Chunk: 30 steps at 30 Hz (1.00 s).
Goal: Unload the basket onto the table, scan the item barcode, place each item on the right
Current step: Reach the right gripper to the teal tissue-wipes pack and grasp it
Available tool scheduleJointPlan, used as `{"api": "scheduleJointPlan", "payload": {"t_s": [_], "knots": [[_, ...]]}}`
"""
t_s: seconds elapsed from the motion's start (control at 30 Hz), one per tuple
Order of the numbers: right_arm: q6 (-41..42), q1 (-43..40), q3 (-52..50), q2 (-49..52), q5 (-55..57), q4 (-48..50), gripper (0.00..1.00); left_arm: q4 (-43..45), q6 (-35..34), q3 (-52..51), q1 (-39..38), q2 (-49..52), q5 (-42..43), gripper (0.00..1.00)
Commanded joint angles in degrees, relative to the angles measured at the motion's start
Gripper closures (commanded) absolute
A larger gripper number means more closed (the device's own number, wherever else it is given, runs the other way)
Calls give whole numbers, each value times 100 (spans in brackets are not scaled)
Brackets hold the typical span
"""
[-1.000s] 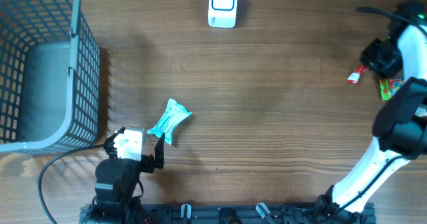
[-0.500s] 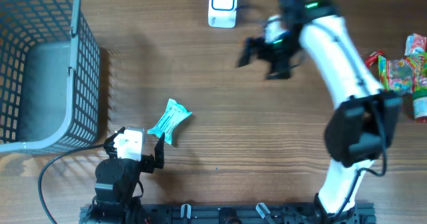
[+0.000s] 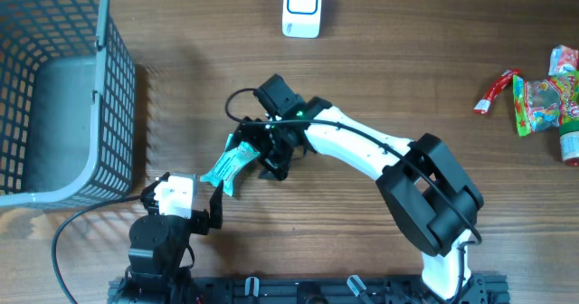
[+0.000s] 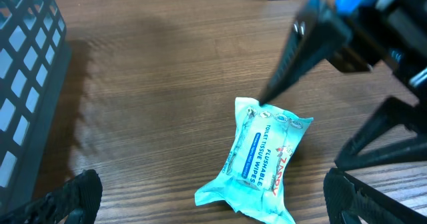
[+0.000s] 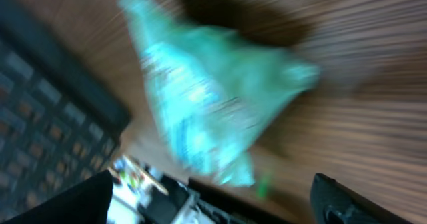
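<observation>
I will next move my right gripper across to its left in the overhead view, onto the teal pack's middle [image 3: 232, 165] [image 5: 205, 101], because my fingers only reach the pack's far end.
The item is a teal pack of flushable wipes [image 3: 228, 166] lying flat on the wooden table; no barcode shows on its upper face. My right gripper [image 3: 259, 153] has reached across and stands open, its fingers [image 4: 313, 47] on either side of the pack's far end. The right wrist view is blurred, with the pack [image 5: 207, 111] just ahead of the open right gripper [image 5: 213, 204]. My left gripper [image 4: 223, 199] is open and low at the front, with the pack [image 4: 263, 161] right before it. The white scanner [image 3: 301, 5] stands at the table's back edge.
A grey mesh basket [image 3: 54, 96] fills the back left corner, its wall [image 4: 27, 84] close to my left gripper. Several snack packets [image 3: 534, 96] lie at the far right. A black cable [image 3: 68, 241] loops by the left arm's base.
The right arm has swung from the far right, past the scanner, down to the wipes pack, and its jaws have opened. The left arm and the pack have not moved.
</observation>
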Motion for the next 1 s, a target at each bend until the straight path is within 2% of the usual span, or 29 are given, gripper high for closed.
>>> {"api": "scheduleJointPlan", "payload": {"t_s": [0.0,0.17,0.43,0.57,0.67,0.77,0.97], "knots": [[577,-7,-175,-76,595,103,12,9,83,-35,-33,-24,-13,0],[645,46,-177,-76,754,402,18,9,83,-35,-33,-24,-13,0],[1478,640,-177,-66,1360,511,32,9,83,-35,-33,-24,-13,0],[1460,697,-177,-66,1659,575,33,9,83,-35,-33,-24,-15,0],[1480,699,-184,-20,2118,619,39,9,83,-35,-33,-24,-13,0],[1611,717,-184,212,1882,1016,49,11,83,-35,-33,-24,-13,0],[1781,892,-184,483,1620,1211,54,9,83,-35,-33,-24,-13,0]]}}
